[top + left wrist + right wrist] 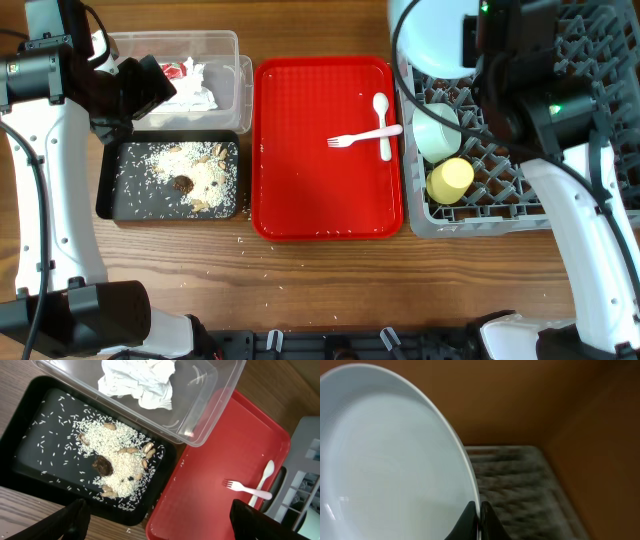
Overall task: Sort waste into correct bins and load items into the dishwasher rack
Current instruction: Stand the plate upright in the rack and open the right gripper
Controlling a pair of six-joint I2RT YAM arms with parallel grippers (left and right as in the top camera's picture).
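Note:
I need to lower the plate [430, 35] with my right gripper next, into the open slots beside the white cup, to release the plate's rim, because the plate still hangs above the rack.
My right gripper [480, 515] is shut on the rim of a white plate [390, 460] and holds it above the back of the grey dishwasher rack [520, 215]; the plate [430, 35] shows at the top of the overhead view. The rack holds a white cup [437, 130] and a yellow cup [450, 180]. A white fork [360, 137] and a white spoon [382, 125] lie crossed on the red tray [325, 200]. My left gripper [160, 522] is open and empty above the black bin [170, 180] of rice and food scraps. Crumpled paper [137, 380] lies in the clear bin [235, 60].
Rice grains are scattered on the wooden table in front of the black bin and tray. The bins, tray and rack stand side by side across the table. The fork and spoon [255, 487] show in the left wrist view too.

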